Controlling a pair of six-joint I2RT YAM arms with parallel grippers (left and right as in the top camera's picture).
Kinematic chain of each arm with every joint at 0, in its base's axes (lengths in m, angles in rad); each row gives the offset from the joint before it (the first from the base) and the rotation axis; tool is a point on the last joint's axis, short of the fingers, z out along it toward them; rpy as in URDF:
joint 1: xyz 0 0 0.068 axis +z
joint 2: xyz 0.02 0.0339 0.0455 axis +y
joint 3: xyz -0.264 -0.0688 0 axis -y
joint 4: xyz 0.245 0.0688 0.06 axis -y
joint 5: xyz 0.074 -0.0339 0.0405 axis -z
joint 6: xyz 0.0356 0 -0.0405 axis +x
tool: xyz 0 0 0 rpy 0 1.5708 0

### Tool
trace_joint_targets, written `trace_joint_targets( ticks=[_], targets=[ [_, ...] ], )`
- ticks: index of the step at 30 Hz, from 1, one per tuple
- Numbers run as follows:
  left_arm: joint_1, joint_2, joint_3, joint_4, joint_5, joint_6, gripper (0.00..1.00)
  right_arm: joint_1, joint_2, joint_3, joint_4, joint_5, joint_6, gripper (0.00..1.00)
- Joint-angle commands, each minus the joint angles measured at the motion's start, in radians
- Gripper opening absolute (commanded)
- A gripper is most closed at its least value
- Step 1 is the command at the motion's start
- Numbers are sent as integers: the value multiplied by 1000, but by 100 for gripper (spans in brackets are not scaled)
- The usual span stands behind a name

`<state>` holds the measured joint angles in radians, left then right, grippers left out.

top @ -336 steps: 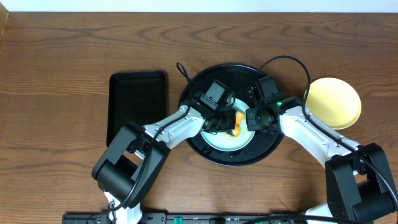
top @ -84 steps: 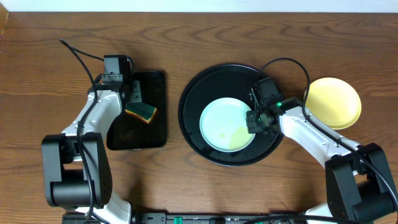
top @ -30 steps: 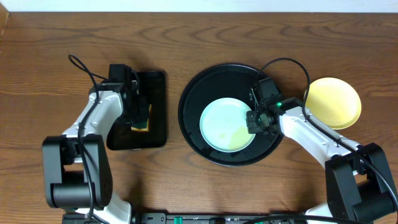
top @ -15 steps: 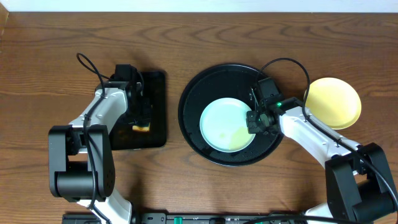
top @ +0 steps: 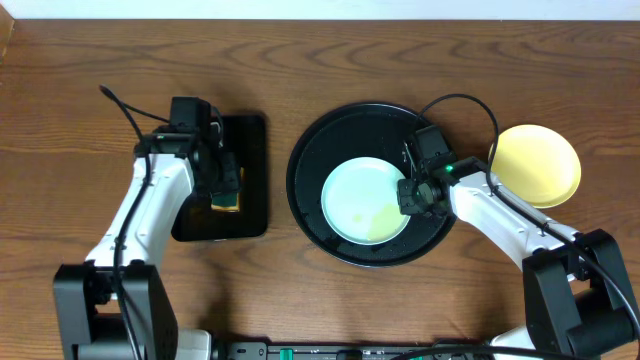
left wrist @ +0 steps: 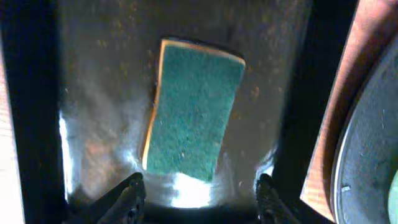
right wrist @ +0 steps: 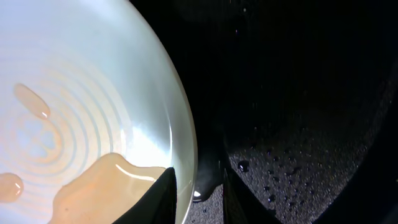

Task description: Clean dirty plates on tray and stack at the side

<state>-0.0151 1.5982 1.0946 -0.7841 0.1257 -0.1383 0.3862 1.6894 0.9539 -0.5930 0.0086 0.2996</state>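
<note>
My right gripper is slightly open with the plate's rim [top: 405,214] [right wrist: 191,186] between its fingers beside the yellowish puddle, so next it will stay low and close its fingers onto it.
A pale mint-blue plate [top: 365,200] lies in the round black tray [top: 305,170], with a puddle of yellowish liquid on its near right part. My right gripper [top: 410,195] is at the plate's right rim. In the right wrist view the plate [right wrist: 81,93] fills the left. My right gripper [right wrist: 198,193] straddles its rim, slightly open, with a dark gap on the outer side. A pale yellow plate [top: 537,165] rests on the table right of the tray. My left gripper [top: 222,178] hovers open over the sponge.
A green and yellow sponge [left wrist: 193,112] lies flat in the small rectangular black tray [left wrist: 87,93], just ahead of my left gripper [left wrist: 199,190]. That tray [top: 250,130] sits left of the round one. Water drops dot the round tray's floor [right wrist: 298,93].
My left gripper has opened and let go of the sponge, which now lies in the rectangular tray. My right gripper's jaws have parted a little at the plate's rim.
</note>
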Motion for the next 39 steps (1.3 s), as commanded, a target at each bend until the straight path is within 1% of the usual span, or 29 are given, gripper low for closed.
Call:
trace_joint_targets(
  ticks=[1, 6, 10, 15, 18, 23, 28, 35, 39],
  targets=[
    [-3, 3, 10, -28, 21, -6, 59, 7, -2, -9, 2, 13, -1, 24],
    [-2, 3, 2, -31, 21, -6, 60, 7, -2, -32, 11, 13, -1, 23],
    [-2, 3, 2, -31, 21, -6, 60, 7, -2, -88, 73, 11, 27, 22],
    [-3, 3, 2, -31, 21, -6, 60, 7, -2, -113, 138, -14, 33, 10],
    [-3, 3, 2, -31, 21, -6, 60, 6, -2, -109, 171, -13, 32, 1],
    [-3, 3, 2, -31, 21, -6, 60, -7, -3, -90, 197, 31, 27, 1],
    [-2, 3, 2, -31, 21, -6, 60, -16, -58, -50, 179, 120, -84, 1],
    [-2, 3, 2, -31, 21, -6, 61, -15, -219, -14, 173, 256, -221, 1],
    [-2, 3, 2, -30, 21, -6, 61, -14, -295, -14, 193, 333, -340, 1]
  ],
)
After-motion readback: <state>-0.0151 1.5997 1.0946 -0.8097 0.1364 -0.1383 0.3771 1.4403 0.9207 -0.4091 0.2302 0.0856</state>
